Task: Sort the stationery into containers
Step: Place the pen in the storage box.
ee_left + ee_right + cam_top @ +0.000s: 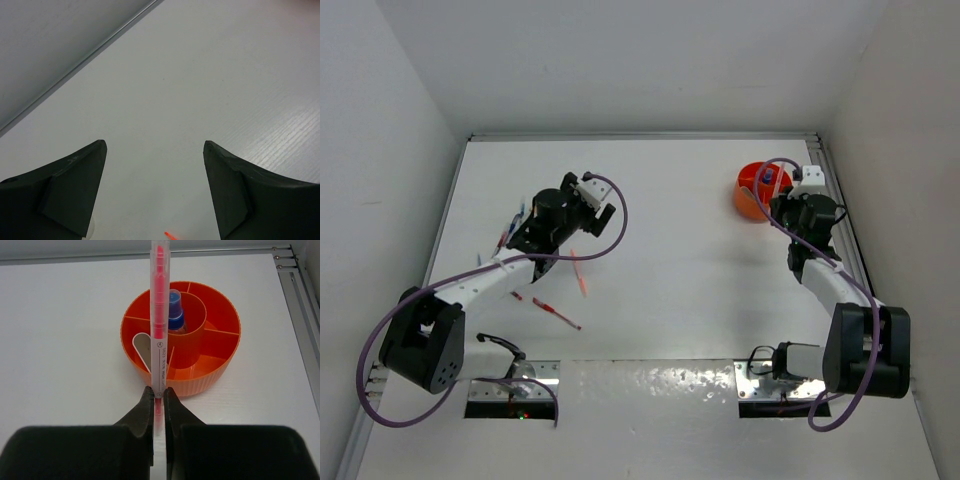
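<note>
I should next tilt the red pen upright with my right gripper and move it outward to release it over the orange tub's empty near section beside the beige block.
My right gripper (158, 390) is shut on a red pen (160, 315) with a clear barrel. The pen points forward over the round orange tub (220, 365), above its dividers. A blue-capped bottle (174, 310) stands in the tub's middle compartment, and a beige block (142, 347) leans in a left one. From above, the right gripper (778, 200) is at the tub (752, 195) in the far right corner. My left gripper (155, 145) is open over bare table, with a red pen tip (170, 235) just below it. Two red pens (579, 272) (556, 313) lie near the left arm.
Blue-and-white pens (510, 228) lie partly hidden under the left arm. The table's metal rail (300, 305) runs close to the tub's right side, and the back wall edge (100, 47) lies ahead of the left gripper.
</note>
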You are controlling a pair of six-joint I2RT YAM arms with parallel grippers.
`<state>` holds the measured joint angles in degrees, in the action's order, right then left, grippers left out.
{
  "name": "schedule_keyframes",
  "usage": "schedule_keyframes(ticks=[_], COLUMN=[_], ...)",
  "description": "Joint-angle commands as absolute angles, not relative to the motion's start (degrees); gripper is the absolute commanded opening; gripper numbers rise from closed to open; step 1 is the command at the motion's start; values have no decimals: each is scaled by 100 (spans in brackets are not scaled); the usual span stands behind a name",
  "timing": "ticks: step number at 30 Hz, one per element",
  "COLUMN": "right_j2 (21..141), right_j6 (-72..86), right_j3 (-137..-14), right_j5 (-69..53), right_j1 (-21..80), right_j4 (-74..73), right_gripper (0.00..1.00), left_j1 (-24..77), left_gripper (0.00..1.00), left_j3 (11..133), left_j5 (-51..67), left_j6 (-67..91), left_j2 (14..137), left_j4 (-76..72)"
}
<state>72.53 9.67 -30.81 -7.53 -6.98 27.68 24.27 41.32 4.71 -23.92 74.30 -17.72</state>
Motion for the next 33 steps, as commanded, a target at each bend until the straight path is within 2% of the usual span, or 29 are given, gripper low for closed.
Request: schedule_keyframes(ticks=[1, 10, 18, 25, 29, 33], right_j2=[7110, 7040, 6908, 6917, 6987, 7539], right_j6=[1037, 984, 835, 870, 949, 1440], right_j3=[-3138, -3138, -3296, -3270, -3051, -2699], right_j5=[-765, -712, -132, -456, -712, -993], right_j1=[-703, -712, -931, -984, -984, -984], right_j4=[2865, 2813, 2461, 2548, 3284, 6011], right_gripper=[0, 0, 0, 0, 0, 0], left_j1=[2417, 2417, 2417, 2417, 2417, 2426], left_gripper=[76, 76, 76, 76, 76, 76], left_j3=[4298, 4289, 4271, 4219, 4219, 4280], left_j5=[554, 563, 554, 545, 510, 510], left_j6=[-2329, -2347, -2364, -2347, -2303, -2312], left_j2=[7427, 7453, 7444, 7436, 7418, 7444], left_j4=[-1986, -2039, -2030, -2100, -2101, -2065])
